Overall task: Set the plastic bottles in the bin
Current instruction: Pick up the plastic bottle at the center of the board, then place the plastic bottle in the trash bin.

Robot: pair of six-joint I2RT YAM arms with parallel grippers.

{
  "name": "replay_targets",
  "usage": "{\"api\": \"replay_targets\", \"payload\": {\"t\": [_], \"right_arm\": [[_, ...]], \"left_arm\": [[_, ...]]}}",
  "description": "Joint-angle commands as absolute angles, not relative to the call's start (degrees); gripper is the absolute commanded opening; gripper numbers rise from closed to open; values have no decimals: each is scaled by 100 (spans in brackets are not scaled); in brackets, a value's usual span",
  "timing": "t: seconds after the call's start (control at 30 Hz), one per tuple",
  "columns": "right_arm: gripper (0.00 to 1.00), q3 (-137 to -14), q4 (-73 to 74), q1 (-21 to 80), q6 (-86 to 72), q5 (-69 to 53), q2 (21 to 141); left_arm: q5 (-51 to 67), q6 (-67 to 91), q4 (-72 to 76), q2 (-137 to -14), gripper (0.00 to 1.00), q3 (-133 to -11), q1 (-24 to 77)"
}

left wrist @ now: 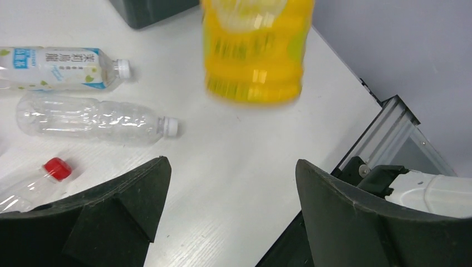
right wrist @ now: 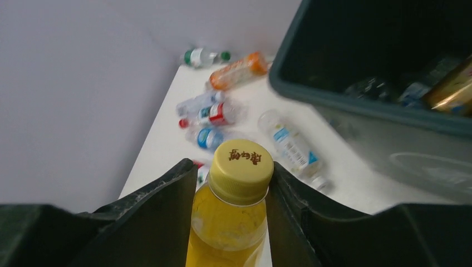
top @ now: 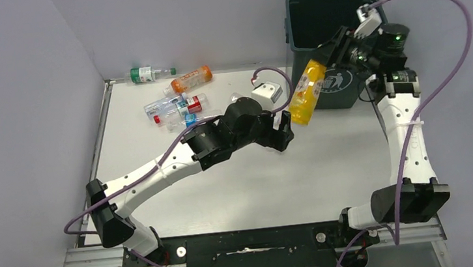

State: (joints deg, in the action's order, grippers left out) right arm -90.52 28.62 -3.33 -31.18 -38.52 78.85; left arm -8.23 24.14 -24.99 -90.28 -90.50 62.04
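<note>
I should first lift my right gripper and move it away from my base, so that it gets past the bin's near rim and over the opening [top: 330, 21] [right wrist: 394, 51].
My right gripper [top: 323, 54] [right wrist: 234, 181] is shut on the neck of a yellow bottle [top: 304, 93] [right wrist: 236, 211], which hangs in the air in front of the dark green bin [top: 330, 13] [right wrist: 367, 105]. The bottle's base shows in the left wrist view [left wrist: 253, 50]. My left gripper [top: 283, 132] [left wrist: 232, 167] is open and empty just below and left of the bottle. Two clear bottles [left wrist: 89, 118] and a red-capped one [left wrist: 33, 181] lie on the table. An amber bottle [right wrist: 453, 89] lies inside the bin.
A green-labelled bottle [top: 144, 74], an orange bottle [top: 191, 79] and a cluster of clear bottles [top: 176, 108] lie at the far left of the table. Grey walls close the left, back and right sides. The metal rail [left wrist: 389, 125] marks the table's edge.
</note>
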Motion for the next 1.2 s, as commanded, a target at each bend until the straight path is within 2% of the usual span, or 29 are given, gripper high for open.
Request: {"api": "replay_targets", "payload": {"t": [0.0,0.1,0.23,0.67,0.87,1.17], "right_arm": [[29,-10118,2282,-1229,-3145,-3959,8195],[29,-10542,1763,-1704,-3586,-4206,8487],[31,-10495,312,-2078,-4477,-4223,8708],[32,-10817,-2777,-2278,-6388,-3487,9803],[33,-11088,-3390,-2252,-6663,-2992,10207],[40,-11522,-2686,-1942,-5571,-2768,10715]], "left_arm": [[-988,2232,-2602,-8393,84,-9224,6024],[-939,2257,-2590,-8159,84,-8987,5866],[-870,2276,-2614,-7960,85,-8669,5682],[-762,2217,-2702,-7451,85,-8146,5187],[-662,2172,-2686,-7374,86,-8011,5016],[-540,2136,-2599,-7453,86,-7924,4905]]}}
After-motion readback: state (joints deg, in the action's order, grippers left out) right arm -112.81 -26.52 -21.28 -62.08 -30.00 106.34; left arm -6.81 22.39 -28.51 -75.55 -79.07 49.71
